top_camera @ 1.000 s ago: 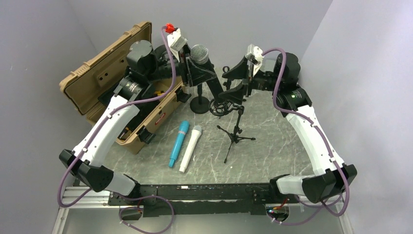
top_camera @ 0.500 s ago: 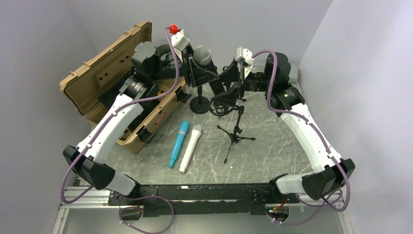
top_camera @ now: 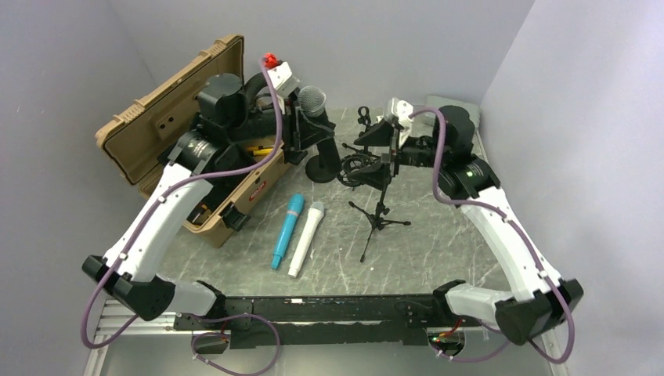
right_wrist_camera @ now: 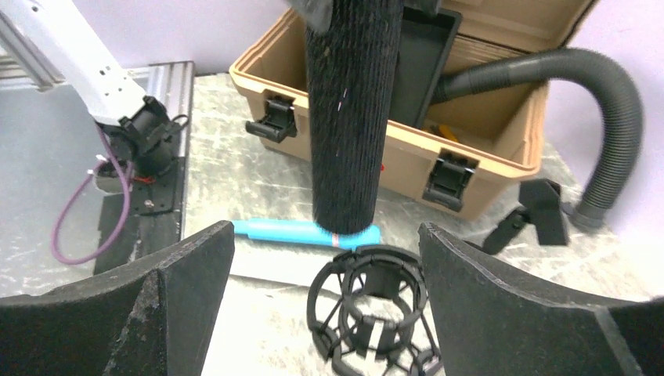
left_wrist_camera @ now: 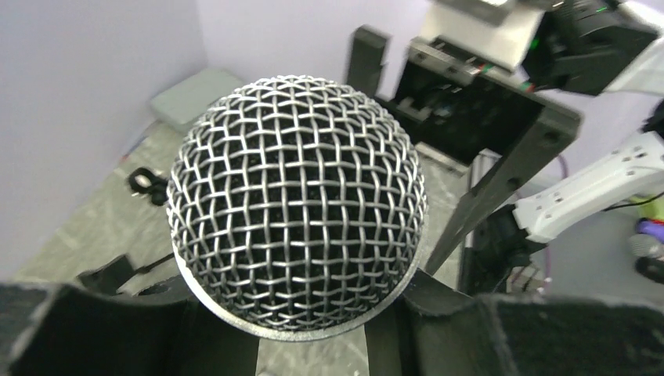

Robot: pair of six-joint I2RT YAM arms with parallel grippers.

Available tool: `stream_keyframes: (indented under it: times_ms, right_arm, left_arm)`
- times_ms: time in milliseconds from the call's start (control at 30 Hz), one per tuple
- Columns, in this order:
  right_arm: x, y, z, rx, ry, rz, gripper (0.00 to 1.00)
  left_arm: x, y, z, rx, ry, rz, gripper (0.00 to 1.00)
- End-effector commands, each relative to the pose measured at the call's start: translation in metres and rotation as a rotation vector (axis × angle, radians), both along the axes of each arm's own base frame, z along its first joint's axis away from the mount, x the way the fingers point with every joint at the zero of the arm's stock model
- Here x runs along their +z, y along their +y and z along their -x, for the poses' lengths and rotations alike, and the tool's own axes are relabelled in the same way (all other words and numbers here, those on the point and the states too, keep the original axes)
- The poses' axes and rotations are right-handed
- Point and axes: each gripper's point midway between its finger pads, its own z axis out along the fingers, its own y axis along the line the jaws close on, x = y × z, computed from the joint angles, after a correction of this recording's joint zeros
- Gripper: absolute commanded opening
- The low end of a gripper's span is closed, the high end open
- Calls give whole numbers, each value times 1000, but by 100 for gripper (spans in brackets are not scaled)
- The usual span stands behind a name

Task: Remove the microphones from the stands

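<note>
My left gripper holds the microphone. Next I should swing it down and back to the clear marble [top_camera: 341, 240] beside the white microphone, tip the held one flat, then release it.
The microphone [top_camera: 315, 106], with a silver mesh head [left_wrist_camera: 297, 204] and a black ribbed body [right_wrist_camera: 348, 117], is held tilted above the table by my left gripper [top_camera: 304, 131], which is shut on its body just under the head. Dark pads [left_wrist_camera: 485, 329] flank it in the left wrist view. The stand [top_camera: 380, 205] is a small black tripod carrying a cage-like shock mount [right_wrist_camera: 368, 313]. The microphone's lower end hangs above and to the left of that mount, outside its ring. My right gripper [right_wrist_camera: 325, 282] is open, its fingers [right_wrist_camera: 509, 305] in the air above the mount without touching it.
A blue microphone [top_camera: 286, 231] and a white one [top_camera: 305, 239] lie side by side on the marble table. An open tan case [top_camera: 168, 129] stands at the left, a grey hose [right_wrist_camera: 603, 102] curls beside it, and a round-based black stand [top_camera: 321, 168] is behind the tripod.
My left arm has drawn the microphone to the left and slightly lower, away from the mount. My right gripper has moved towards the front and is still well above the shock mount.
</note>
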Motion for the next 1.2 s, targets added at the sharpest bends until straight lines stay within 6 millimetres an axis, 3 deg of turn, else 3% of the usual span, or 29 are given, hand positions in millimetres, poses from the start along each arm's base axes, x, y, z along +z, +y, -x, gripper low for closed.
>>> stream_keyframes:
  times_ms: [0,100,333,500,733,1000,1167]
  right_arm:
    - [12,-24,8,-98,-123,11,89]
    - [5,-36,11,-137,-132,24,89]
    - [-17,-64,16,-222,-145,54,89]
    - [-28,-80,19,-286,-146,65,89]
    - [-27,-98,12,-383,-150,73,89]
    - [-28,-102,8,-403,-150,76,89]
    - [-30,-106,4,-424,-151,86,89]
  left_arm:
    - [19,40,6,125,-146,-85,0]
    - [-6,49,7,145,-95,-144,0]
    - [-95,49,7,128,146,-226,0]
    - [-150,40,9,101,346,-191,0]
    - [-220,12,10,-39,659,-196,0]
    - [-278,-8,-3,-73,866,-257,0]
    - [-304,-27,8,-118,928,-330,3]
